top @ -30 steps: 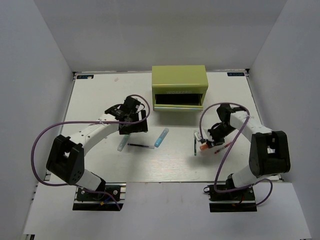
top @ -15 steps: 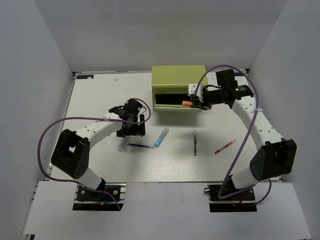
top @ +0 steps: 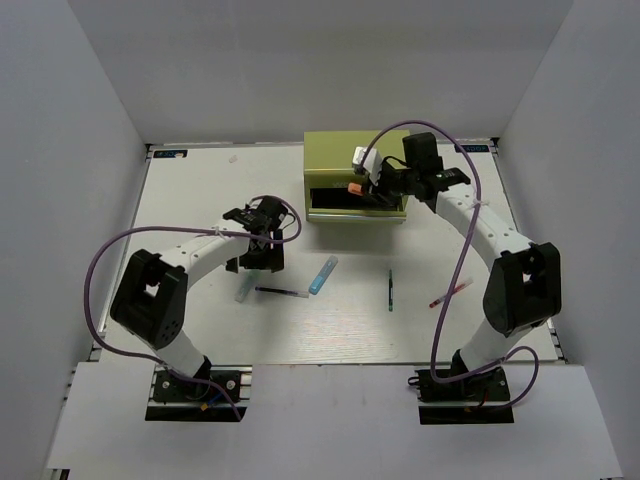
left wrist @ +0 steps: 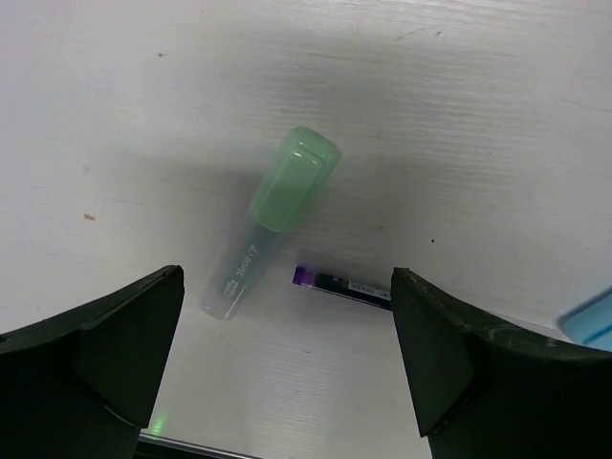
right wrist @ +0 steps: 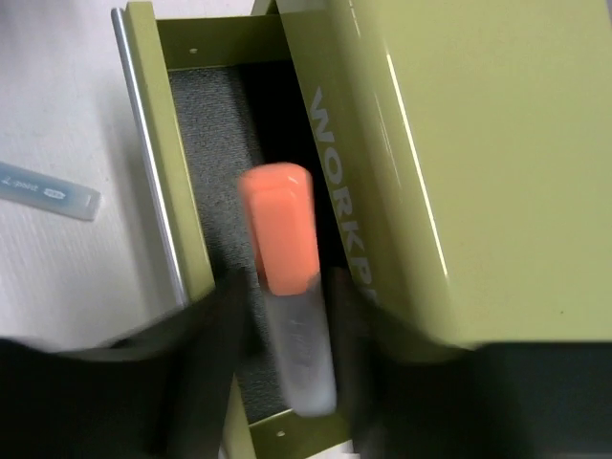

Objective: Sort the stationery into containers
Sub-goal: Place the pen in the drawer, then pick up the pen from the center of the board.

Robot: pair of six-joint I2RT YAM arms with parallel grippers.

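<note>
The light-green marker slants between my left gripper's open fingers, so the gripper will lower and turn its fingers square across the light-green marker's middle point(top: 248, 283) point(left wrist: 266, 229) below it.
My right gripper point(top: 364, 189) is opening to release the orange marker point(top: 354, 187) over the open lower drawer point(top: 352, 214) of the olive chest point(top: 358, 150). In the right wrist view the orange marker point(right wrist: 285, 277) hangs between my blurred fingers point(right wrist: 206, 363) above the drawer's dark liner point(right wrist: 215, 143). My left gripper point(top: 258, 256) is open and empty, hovering just beyond the light-green marker point(top: 243, 290). That marker point(left wrist: 277, 215) and the black pen point(left wrist: 339, 284) show between the wide-apart jaws in the left wrist view. The black pen point(top: 282, 291), light-blue marker point(top: 322, 275), dark-green pen point(top: 390, 289) and red pen point(top: 449, 292) lie on the table.
The chest point(right wrist: 459, 143) stands at the back centre with lettering on its front. The light-blue marker point(right wrist: 48, 191) lies left of the drawer rim point(right wrist: 153, 172) in the right wrist view. Purple cables loop from both arms. Grey walls enclose the white table point(top: 200, 190).
My right arm has carried the orange marker from the front right of the table up to the chest and further left over the open drawer. My left gripper shifted slightly.
</note>
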